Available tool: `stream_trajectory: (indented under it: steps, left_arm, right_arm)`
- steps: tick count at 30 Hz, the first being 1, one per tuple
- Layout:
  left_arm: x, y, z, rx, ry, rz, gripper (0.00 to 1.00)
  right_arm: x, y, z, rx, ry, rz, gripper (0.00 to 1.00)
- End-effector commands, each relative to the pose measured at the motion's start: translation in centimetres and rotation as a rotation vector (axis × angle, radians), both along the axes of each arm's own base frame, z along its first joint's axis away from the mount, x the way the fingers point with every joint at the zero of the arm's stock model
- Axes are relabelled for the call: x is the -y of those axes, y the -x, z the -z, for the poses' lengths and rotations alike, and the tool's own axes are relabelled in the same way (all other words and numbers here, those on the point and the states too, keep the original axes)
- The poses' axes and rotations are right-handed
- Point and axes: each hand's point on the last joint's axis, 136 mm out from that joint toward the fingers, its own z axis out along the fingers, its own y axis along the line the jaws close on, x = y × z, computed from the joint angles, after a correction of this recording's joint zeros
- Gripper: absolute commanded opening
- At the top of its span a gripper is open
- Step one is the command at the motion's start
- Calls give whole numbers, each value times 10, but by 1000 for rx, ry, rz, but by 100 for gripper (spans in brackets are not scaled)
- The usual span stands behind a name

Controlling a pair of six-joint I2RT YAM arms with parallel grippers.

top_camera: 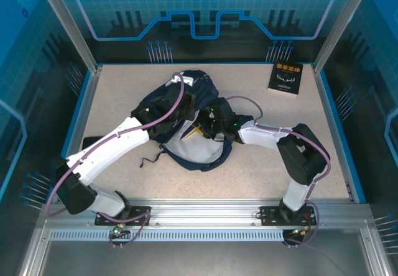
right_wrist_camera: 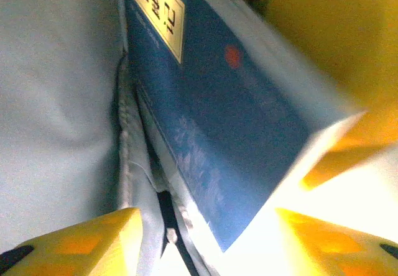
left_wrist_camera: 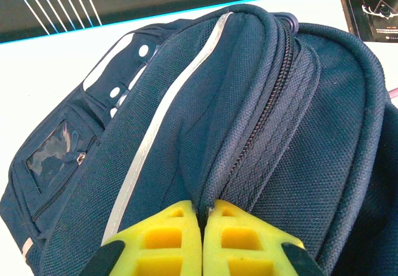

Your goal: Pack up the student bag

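Note:
The left gripper needs to move back and down toward the bag's opening next and then release the fold of the bag, as the blue book [right_wrist_camera: 230, 114] is already inside.
The student bag [top_camera: 200, 82] lies in the middle of the table, navy blue, with its mouth gaping and pale grey lining showing. My left gripper [top_camera: 163, 110] is shut on a fold of the bag's fabric beside the zipper [left_wrist_camera: 267, 102]; in the left wrist view the yellow fingertips [left_wrist_camera: 180, 226] pinch that fold. My right gripper [top_camera: 205, 127] reaches into the bag's mouth. Inside, a flat blue book [right_wrist_camera: 230, 114] leans against the grey lining [right_wrist_camera: 56, 102], its lower corner between my right gripper's [right_wrist_camera: 208, 239] open jaws, which stand wide apart and clear of it.
A black book [top_camera: 286, 77] lies flat at the table's back right corner, near the bag's top [left_wrist_camera: 373, 5]. A blurred yellow shape [right_wrist_camera: 329, 33] sits behind the blue book inside the bag. Black straps [top_camera: 152, 159] trail from the bag's front left.

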Motion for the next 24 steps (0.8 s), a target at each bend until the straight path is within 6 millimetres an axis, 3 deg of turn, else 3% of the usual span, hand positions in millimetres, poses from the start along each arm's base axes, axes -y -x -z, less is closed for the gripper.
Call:
stream_trajectory:
  steps: [1,5,9,15,20,24]
  left_arm:
    - [1,-7,-52,150,136,-40,0]
    - [2,-8,-46,139,119,-38,0]
    - [-2,-9,-34,120,77,-31,0]
    - [-10,-4,19,6,10,21,0]
    - [-6,17,64,-127,49,99,0]
    - [10,35,81,-212,153,165,31]
  right_arm:
    - [16,13,-18,23,-2,-35,55]
    - [32,31,-22,18,16,-69,55]
    - [61,52,-12,-2,127,-75,54]
    - [116,61,-17,76,354,-39,58]
    - [164,44,-29,149,517,26,69]
    - [196,11,-44,203,607,89,73]
